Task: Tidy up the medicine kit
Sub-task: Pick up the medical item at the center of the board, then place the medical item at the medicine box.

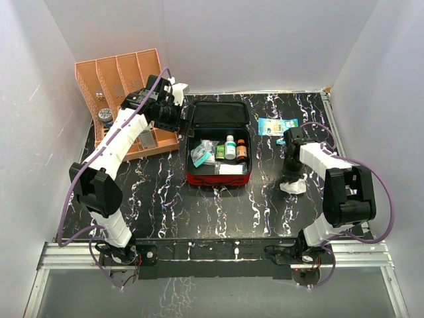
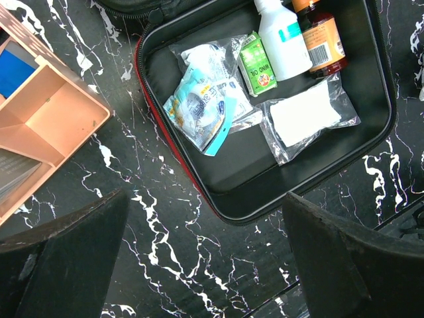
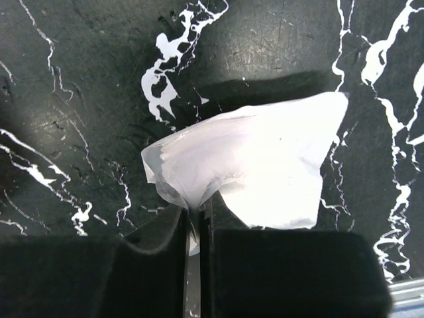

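The robot's right gripper will next raise the pouch, carry it left in the top view to the kit's bare near corner (image 1: 201,170), lower it and let it go there.
The medicine kit (image 1: 218,173) lies open mid-table, red outside with black lining (image 2: 265,175). Inside are a white bottle (image 2: 285,40), a brown bottle (image 2: 321,40), a small green box (image 2: 257,64), a blue-printed pouch (image 2: 202,99) and a clear bag with a white pad (image 2: 305,116). My left gripper (image 1: 170,121) (image 2: 205,265) hangs open over bare table between the kit and the rack, holding nothing. Right of the kit, my right gripper (image 1: 292,173) (image 3: 199,212) is shut on the edge of a crumpled white plastic pouch (image 3: 258,165) (image 1: 293,186), holding it just above the table.
An orange slotted rack (image 1: 122,86) (image 2: 46,126) stands at the back left, with small items in its slots. A blue-and-white packet (image 1: 277,124) lies on the table behind the right gripper. White walls close in the sides and back.
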Controlling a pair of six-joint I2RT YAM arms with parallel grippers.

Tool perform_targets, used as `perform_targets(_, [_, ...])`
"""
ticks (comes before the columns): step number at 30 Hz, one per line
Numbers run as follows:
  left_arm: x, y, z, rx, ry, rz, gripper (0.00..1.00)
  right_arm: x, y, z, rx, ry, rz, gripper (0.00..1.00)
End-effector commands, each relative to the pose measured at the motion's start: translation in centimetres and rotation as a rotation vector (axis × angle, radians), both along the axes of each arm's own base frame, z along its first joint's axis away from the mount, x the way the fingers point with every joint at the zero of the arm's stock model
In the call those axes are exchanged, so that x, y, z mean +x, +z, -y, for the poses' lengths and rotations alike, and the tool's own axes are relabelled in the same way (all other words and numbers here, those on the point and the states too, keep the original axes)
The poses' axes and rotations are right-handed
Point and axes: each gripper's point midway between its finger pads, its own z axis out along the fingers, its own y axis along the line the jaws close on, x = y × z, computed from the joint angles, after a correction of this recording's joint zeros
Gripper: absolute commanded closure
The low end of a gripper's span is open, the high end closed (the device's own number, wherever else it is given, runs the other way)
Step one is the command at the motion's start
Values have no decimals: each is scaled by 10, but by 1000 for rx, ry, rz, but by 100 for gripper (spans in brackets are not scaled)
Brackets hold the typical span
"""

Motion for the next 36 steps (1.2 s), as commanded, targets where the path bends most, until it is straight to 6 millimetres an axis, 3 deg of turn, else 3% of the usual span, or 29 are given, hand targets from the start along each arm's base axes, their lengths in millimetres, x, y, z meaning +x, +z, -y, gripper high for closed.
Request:
perform_targets(1, [-6, 14, 2, -21, -14, 14, 1, 32, 50, -2, 4, 21, 125, 100])
perform_targets(6, [-3, 12, 1, -9, -4, 14, 1, 73, 113, -33, 1, 151, 231, 100])
perform_targets(8, [-2, 12, 0, -6, -1, 15, 1, 87, 126, -51, -32, 234, 235, 100])
perform_targets(12, [-1, 12, -1, 0, 10, 19, 1, 122, 172, -118, -37, 476, 392, 100])
perform_targets(15, [-3, 10, -4, 9, 27, 9, 1, 132, 193, -174, -59, 701, 503, 100])
perform_targets(19, [-9, 6, -12, 16, 54, 3, 1, 128, 178, -218, -15, 896, 496, 100])
perform_targets(24, [-14, 1, -28, 42, 98, 4, 1, 103, 178, -261, 84, 1120, 546, 100])
perform_targets(27, [-14, -1, -36, 51, 121, 4, 1, 88, 166, -275, 124, 1224, 535, 100])
perform_targets(28, [-13, -1, -38, 51, 127, 7, 1, 83, 173, -277, 137, 1251, 559, 100])
perform_targets(34, [-8, -2, -53, 71, 181, 17, 1, 67, 159, -295, 190, 1393, 546, 100])
perform_targets(36, [-6, -3, -63, 74, 232, 11, 1, 65, 145, -304, 209, 1434, 525, 100])
